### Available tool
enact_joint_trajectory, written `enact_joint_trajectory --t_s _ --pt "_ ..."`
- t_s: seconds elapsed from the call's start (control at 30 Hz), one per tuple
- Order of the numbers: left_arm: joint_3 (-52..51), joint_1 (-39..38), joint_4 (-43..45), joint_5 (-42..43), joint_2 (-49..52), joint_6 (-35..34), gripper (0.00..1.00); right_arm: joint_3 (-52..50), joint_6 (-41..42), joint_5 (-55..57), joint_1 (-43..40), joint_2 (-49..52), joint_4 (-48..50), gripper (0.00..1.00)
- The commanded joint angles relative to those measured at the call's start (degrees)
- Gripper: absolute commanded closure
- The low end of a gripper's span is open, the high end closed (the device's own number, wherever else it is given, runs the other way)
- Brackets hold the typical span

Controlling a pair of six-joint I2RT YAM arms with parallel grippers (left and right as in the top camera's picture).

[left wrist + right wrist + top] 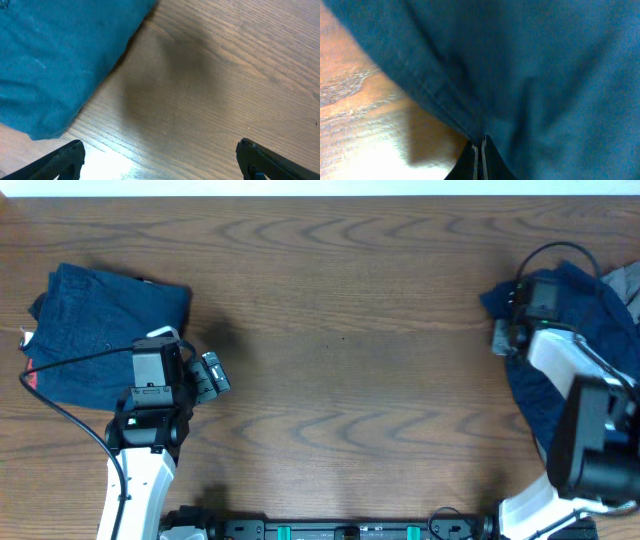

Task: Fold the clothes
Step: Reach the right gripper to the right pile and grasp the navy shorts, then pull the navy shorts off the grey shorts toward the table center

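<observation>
My right hand should lift the rumpled shorts, swing outward toward the table's far edge, then let go of them while still high above the table.
A folded pair of dark navy shorts lies at the left of the table, with a red-and-white label at its left edge. Its corner also shows in the left wrist view. My left gripper is open and empty over bare wood, just right of that pair. A second, rumpled pair of navy shorts lies at the right edge. My right gripper is shut on a seamed edge of this fabric, near its far left corner.
The wooden table runs between the two pairs of shorts. A grey piece of cloth shows at the far right, behind the rumpled shorts. A black cable trails from the left arm across the front left.
</observation>
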Motion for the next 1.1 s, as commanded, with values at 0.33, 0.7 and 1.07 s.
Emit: enact_joint_trajectory --t_s 0.33,0.7,1.07 --pt "1.3 0.3 0.4 -0.1 0.1 0.9 0.02 10.4 -3.9 -19.5 -3.7 -29.4 -9.2 0.99" --pt "1.3 0.3 0.6 -0.1 0.1 0.9 0.02 13.2 0.8 -29.6 9.7 -36.8 -11.8 0.99" --pt "1.3 0.3 0.6 -0.1 0.2 0.9 0.02 13.1 14.5 -31.8 17.0 -12.8 24.1 0.95"
